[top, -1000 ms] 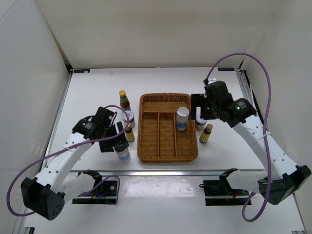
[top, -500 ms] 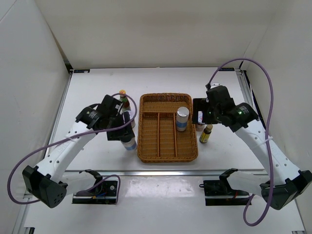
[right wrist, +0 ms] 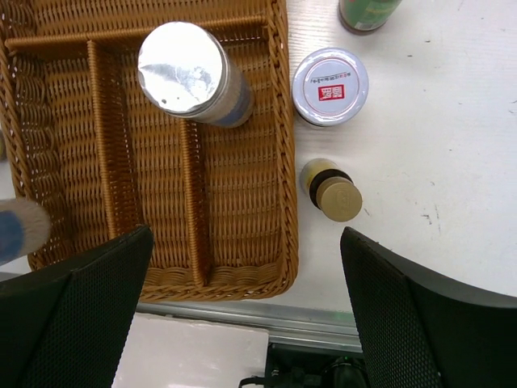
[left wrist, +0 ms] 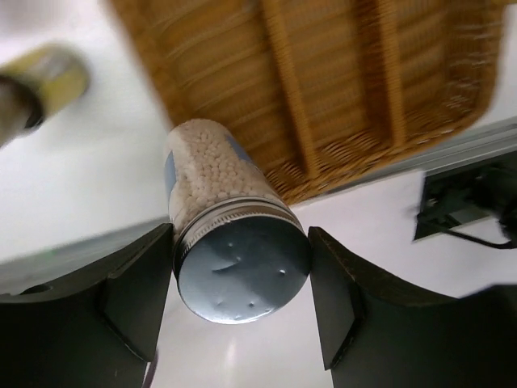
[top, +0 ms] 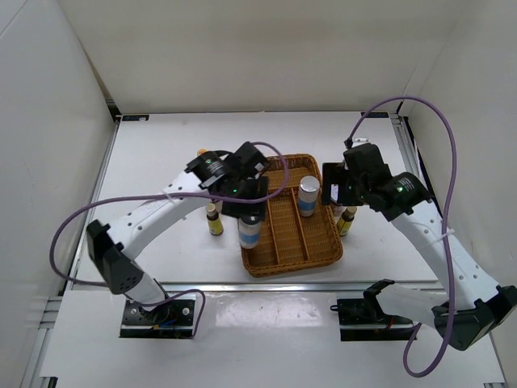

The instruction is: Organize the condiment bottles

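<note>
My left gripper shifts to the right in the top view next, then down into the near end of the second cylinder's compartment [top: 321, 240] [left wrist: 444, 90] to release, since it stands empty.
My left gripper [top: 250, 220] is shut on a silver-topped blue/white cylinder [top: 250, 233], seen lid-first between the fingers in the left wrist view [left wrist: 242, 275], at the front-left rim of the wicker tray [top: 311, 246]. A second cylinder [top: 308, 194] stands in the tray's right compartment [right wrist: 190, 73]. My right gripper [top: 339, 194] is open and empty above the tray's right edge [right wrist: 246, 299]. Below it on the table are a red/white-lidded jar [right wrist: 329, 86], a small brown bottle [right wrist: 335, 194] and a green-labelled bottle [right wrist: 367, 12]. Another small brown bottle [top: 214, 220] stands left of the tray.
The tray [right wrist: 234, 202] lies skewed, its near end turned to the right. A yellow cap [top: 202, 152] shows behind the left arm. The table's metal front edge [right wrist: 242, 311] runs just below the tray. White walls close in the back and sides.
My left arm has swung right with the cylinder, from left of the tray to its front-left rim. The tray has turned and slid right. The right gripper has barely moved.
</note>
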Robot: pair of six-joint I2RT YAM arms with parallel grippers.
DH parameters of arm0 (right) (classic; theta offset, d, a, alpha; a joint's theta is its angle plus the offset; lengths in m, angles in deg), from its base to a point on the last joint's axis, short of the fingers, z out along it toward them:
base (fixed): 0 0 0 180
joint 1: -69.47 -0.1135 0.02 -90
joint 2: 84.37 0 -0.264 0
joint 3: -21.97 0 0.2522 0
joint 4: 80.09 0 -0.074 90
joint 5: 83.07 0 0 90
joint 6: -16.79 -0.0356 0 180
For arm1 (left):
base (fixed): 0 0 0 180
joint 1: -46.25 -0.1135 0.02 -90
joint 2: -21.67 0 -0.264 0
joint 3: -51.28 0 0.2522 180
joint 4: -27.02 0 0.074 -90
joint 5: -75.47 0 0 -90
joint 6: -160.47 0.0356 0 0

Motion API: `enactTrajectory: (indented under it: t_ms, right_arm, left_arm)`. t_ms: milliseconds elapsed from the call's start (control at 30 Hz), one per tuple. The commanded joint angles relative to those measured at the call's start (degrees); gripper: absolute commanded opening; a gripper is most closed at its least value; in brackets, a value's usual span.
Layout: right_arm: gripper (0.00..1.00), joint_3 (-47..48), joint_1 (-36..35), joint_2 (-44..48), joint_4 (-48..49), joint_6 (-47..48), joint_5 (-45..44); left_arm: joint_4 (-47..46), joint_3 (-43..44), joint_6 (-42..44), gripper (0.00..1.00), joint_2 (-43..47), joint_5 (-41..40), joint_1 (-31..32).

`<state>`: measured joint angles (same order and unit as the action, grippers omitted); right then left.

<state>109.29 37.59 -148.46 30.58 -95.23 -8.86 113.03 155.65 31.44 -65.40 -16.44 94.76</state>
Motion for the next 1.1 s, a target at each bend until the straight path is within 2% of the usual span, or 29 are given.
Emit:
enactTrajectory:
  t_ms: [0, 100, 367, 633, 933, 1067]
  right_arm:
    - [1.0, 0.27, 0.24, 1.52, 0.12, 0.4, -2.31]
    - [1.0, 0.27, 0.76, 2.04, 0.11, 0.93, -2.84]
    - [1.0, 0.27, 0.77, 3.19, -1.03, 0.93, -4.42]
    - [1.0, 1.41, 0.77, 4.24, -1.56, 0.4, -7.31]
    - [1.0, 1.41, 0.77, 8.9, -2.7, -1.18, -13.3]
    - [1.0, 1.41, 0.77, 10.04, -3.23, -1.18, -13.83]
  left_arm:
    - [-4.22, 7.99, -0.26, 0.11, -4.23, -0.02, 2.11]
    - [-4.22, 12.83, 0.79, 0.11, -7.49, -0.64, 3.78]
    - [-9.05, 16.61, 1.32, 0.11, -10.21, 1.03, 5.45]
    - [-9.76, 30.67, 3.17, 0.11, -20.68, 2.09, 9.4]
    - [-14.06, 31.92, 3.17, 0.11, -26.83, 3.14, 11.08]
    - [-15.46, 30.78, 3.78, 0.15, -28.68, 2.62, 11.61]
